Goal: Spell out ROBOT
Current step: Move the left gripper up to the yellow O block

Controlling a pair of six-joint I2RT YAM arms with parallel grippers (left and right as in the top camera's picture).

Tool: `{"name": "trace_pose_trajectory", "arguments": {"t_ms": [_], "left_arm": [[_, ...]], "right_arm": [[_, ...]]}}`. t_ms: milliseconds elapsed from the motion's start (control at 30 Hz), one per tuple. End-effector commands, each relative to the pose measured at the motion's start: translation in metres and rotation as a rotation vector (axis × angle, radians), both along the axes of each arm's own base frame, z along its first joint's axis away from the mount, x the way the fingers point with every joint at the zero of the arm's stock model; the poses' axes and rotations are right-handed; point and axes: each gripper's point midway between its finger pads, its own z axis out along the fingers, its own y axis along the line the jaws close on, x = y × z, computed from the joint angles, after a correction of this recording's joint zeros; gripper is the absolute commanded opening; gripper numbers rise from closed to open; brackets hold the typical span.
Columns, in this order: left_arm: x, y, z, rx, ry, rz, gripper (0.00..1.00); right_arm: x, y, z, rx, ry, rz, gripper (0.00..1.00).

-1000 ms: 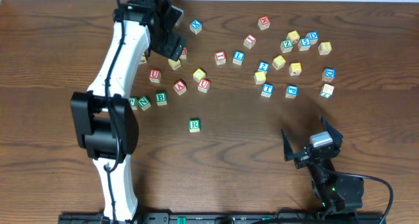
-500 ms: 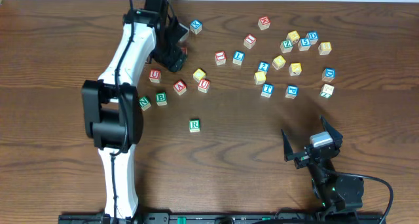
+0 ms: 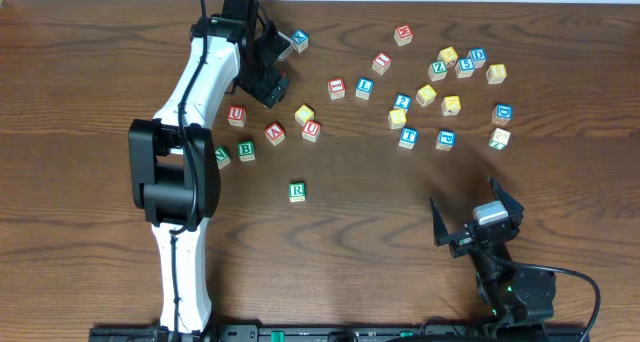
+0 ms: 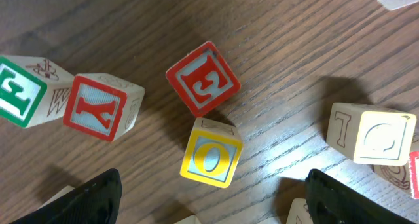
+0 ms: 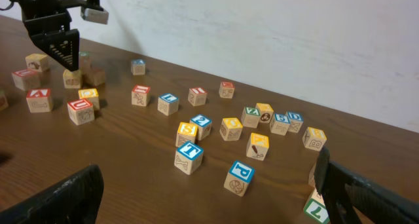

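My left gripper is to come down around the sides of the yellow O block (image 4: 211,160) next and close, because the green R is alone in the middle of the table and lacks its next letter.
A green R block (image 3: 297,191) stands alone at mid-table. A green B block (image 3: 245,150) sits to its upper left, and a blue T block (image 3: 407,137) lies to the right, also showing in the right wrist view (image 5: 188,157). My left gripper (image 3: 266,79) is open and empty over the upper-left cluster. In the left wrist view a yellow O block (image 4: 211,160) lies just ahead of the open left gripper's fingers (image 4: 216,207), below a red E block (image 4: 203,78). In the overhead view the arm hides the O. My right gripper (image 3: 472,210) is open and empty at the front right.
A red Y block (image 4: 103,107), a green F block (image 4: 19,90) and another yellow block (image 4: 372,133) surround the O. Red U (image 3: 237,114), A (image 3: 275,133) and U (image 3: 311,130) blocks lie nearby. Several blocks are scattered at the upper right, including a blue P (image 5: 239,177).
My left arm has come down and its gripper has shifted slightly over the upper-left cluster. The right arm and the blocks have not moved.
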Motion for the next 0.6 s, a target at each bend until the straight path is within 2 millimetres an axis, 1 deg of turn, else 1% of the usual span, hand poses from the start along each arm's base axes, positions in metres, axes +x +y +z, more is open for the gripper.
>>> {"name": "trace_pose_trajectory", "arguments": {"t_ms": [0,133,233,300,400,567], "left_arm": [[0.002,-0.004,-0.004,-0.017,0.004,-0.025,0.84],[-0.003,-0.008,-0.01,-0.027,0.014,-0.09,0.84],[-0.003,-0.008,-0.016,-0.021,0.015,-0.117,0.84],[-0.003,-0.008,-0.03,-0.016,0.031,-0.131,0.84],[-0.004,-0.008,-0.045,-0.013,0.056,-0.132,0.83],[0.001,-0.008,-0.044,-0.014,0.035,-0.134,0.81]], "right_arm": [[0.0,-0.002,0.0,0.011,0.003,-0.006,0.99],[0.0,-0.002,0.0,0.011,0.003,-0.006,0.99],[0.0,-0.002,0.0,0.011,0.003,-0.006,0.99],[0.0,-0.002,0.0,0.011,0.003,-0.007,0.99],[0.0,-0.002,0.0,0.011,0.003,-0.007,0.99],[0.0,-0.002,0.0,0.011,0.003,-0.007,0.99]]}}
